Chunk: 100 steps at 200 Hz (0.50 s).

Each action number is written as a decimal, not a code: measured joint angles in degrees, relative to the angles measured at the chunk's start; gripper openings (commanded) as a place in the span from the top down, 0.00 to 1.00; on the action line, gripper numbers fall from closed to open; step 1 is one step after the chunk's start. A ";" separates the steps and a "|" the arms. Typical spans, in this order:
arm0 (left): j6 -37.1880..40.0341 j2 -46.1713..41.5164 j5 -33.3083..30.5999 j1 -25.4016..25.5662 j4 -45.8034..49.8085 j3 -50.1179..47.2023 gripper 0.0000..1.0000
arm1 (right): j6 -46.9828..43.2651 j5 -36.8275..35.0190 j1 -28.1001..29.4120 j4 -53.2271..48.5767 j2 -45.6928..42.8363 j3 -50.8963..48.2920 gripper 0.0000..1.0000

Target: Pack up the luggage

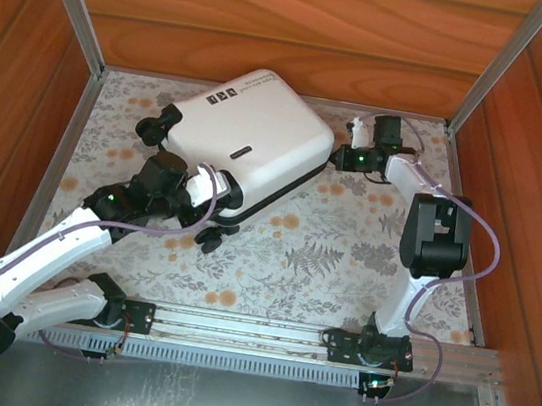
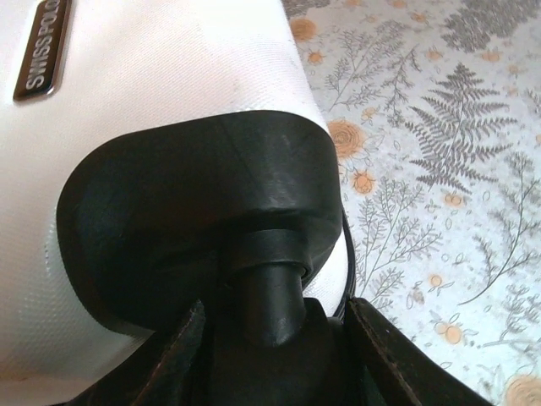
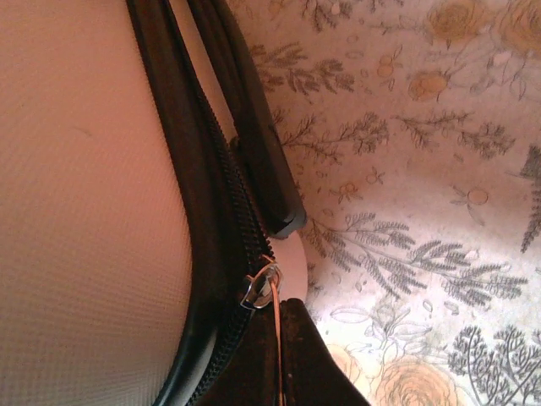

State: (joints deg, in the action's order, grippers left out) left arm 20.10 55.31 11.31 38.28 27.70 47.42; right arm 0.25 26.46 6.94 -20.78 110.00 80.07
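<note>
I need to draw the thin metal pull outward along the black zipper seam (image 3: 226, 165) with my right gripper next and then release it, because the seam runs on past the slider (image 3: 258, 288).
The luggage (image 1: 250, 135) is a white hard-shell suitcase lying flat and closed, turned askew on the flowered cloth. My left gripper (image 1: 214, 190) is at its near-left corner. In the left wrist view the fingers (image 2: 372, 347) flank a black caster wheel (image 2: 266, 296) under its black housing, and the wheel fills the gap, so the gripper (image 2: 275, 311) is shut on it. My right gripper (image 1: 343, 159) is at the case's right corner. In the right wrist view it (image 3: 281, 311) is shut on the thin metal pull of the zipper slider (image 3: 258, 288), against the black zipper seam of the shell (image 3: 84, 211).
Other black wheels stick out at the case's left end (image 1: 158, 127) and near edge (image 1: 210, 240). Wooden walls (image 1: 296, 25) close in the back and sides. A metal rail (image 1: 253, 332) runs along the front. Bare flowered cloth (image 1: 323, 261) lies near and to the right of the case.
</note>
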 measured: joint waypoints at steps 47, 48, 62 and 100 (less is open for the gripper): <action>11.34 -3.02 -0.26 0.04 -1.20 -2.51 1.00 | -4.15 10.40 -2.64 -5.88 5.95 6.69 1.00; 11.52 -3.08 -0.28 0.04 -1.22 -2.56 1.00 | -4.22 10.71 -2.71 -5.99 6.16 6.93 1.00; 15.13 -4.07 -1.81 0.74 -1.20 -3.17 1.00 | -6.27 13.53 -2.91 -7.10 8.52 9.44 1.00; 21.84 -3.72 -8.22 4.15 -1.90 -3.23 1.00 | -9.68 19.71 -2.91 -9.60 16.22 18.95 1.00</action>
State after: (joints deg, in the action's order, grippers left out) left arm 41.93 51.59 3.09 42.44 25.80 44.18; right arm -9.43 46.17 4.03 -30.37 126.21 99.02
